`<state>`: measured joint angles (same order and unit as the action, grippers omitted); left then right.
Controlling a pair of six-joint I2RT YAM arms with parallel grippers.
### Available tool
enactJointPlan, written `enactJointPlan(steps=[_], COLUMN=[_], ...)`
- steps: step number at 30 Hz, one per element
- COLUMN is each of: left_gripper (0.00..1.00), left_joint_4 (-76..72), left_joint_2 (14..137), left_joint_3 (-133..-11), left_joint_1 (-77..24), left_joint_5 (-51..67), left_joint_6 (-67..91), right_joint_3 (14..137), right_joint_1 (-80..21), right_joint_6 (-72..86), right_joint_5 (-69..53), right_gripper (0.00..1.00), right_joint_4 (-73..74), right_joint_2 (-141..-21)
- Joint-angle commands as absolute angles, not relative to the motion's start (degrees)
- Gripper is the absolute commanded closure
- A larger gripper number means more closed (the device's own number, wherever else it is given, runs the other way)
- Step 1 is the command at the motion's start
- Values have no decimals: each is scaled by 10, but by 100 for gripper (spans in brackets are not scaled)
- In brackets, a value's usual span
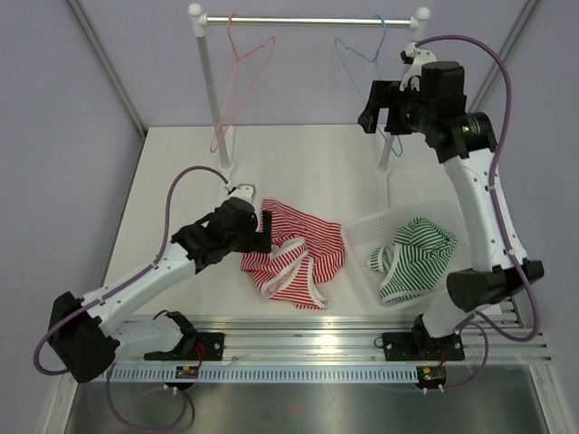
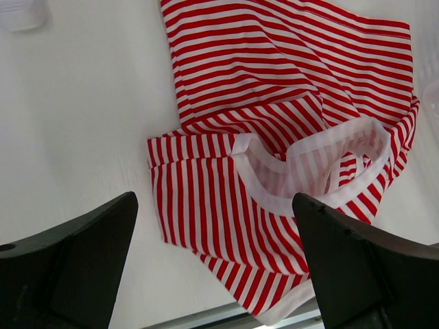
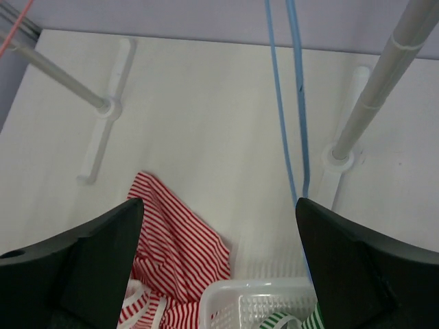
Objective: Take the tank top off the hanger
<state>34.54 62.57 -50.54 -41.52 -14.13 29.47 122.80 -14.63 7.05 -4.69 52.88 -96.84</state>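
Observation:
The white trim lies in a raised fold amid the stripes, so my left gripper moves down and shifts toward the basket next, onto that fold.
A red-and-white striped tank top [image 1: 294, 258] lies crumpled on the white table, off any hanger; it fills the left wrist view [image 2: 274, 137] and shows in the right wrist view [image 3: 171, 253]. A pink hanger [image 1: 237, 81] and a blue hanger [image 1: 366, 68] hang bare on the rail [image 1: 308, 20]. My left gripper [image 1: 262, 233] is open and empty, low over the top's left edge. My right gripper [image 1: 378, 113] is open and empty, raised beside the blue hanger [image 3: 291, 103].
A clear plastic basket [image 1: 362, 240] at the right holds a green-and-white striped top [image 1: 412, 258]. The rack's two posts [image 1: 210, 90] stand on feet at the back of the table. A metal rail runs along the near edge.

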Motion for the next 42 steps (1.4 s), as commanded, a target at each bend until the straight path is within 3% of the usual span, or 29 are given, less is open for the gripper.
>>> enactJointPlan(steps=[1, 6, 16, 17, 19, 20, 21, 24, 29, 36, 42], left_gripper=[1, 1, 1, 7, 27, 42, 73, 100, 100, 100, 100], left_joint_4=[242, 195, 138, 130, 127, 127, 137, 156, 213, 272, 282], left_joint_2=[683, 773, 925, 937, 968, 977, 983, 977, 871, 760, 730], left_joint_3=[-501, -504, -511, -511, -515, -519, -522, -526, -539, -627, -732], left_joint_1=[-419, -425, -493, -499, -517, -521, -525, -538, -554, -570, -607], left_joint_5=[-106, -84, -76, -81, -90, -100, -110, -148, -232, -259, -186], left_joint_6=[306, 311, 330, 330, 334, 335, 337, 351, 359, 303, 230], right_joint_3=[1129, 964, 833, 818, 810, 806, 802, 802, 805, 795, 799], right_joint_1=[-148, -147, -147, -148, -147, -147, -148, -147, -147, -147, -148], right_joint_6=[87, 98, 127, 131, 142, 144, 145, 141, 136, 147, 150], right_joint_5=[-133, -240, -392, -404, -424, -426, -426, -406, -365, -250, -174], right_gripper=[1, 0, 1, 1, 0, 0, 0, 0, 1, 0, 0], right_joint_4=[451, 383, 336, 332, 323, 321, 322, 339, 358, 358, 351], right_joint_2=[-838, -693, -554, -540, -527, -520, -506, -487, -457, -418, -384])
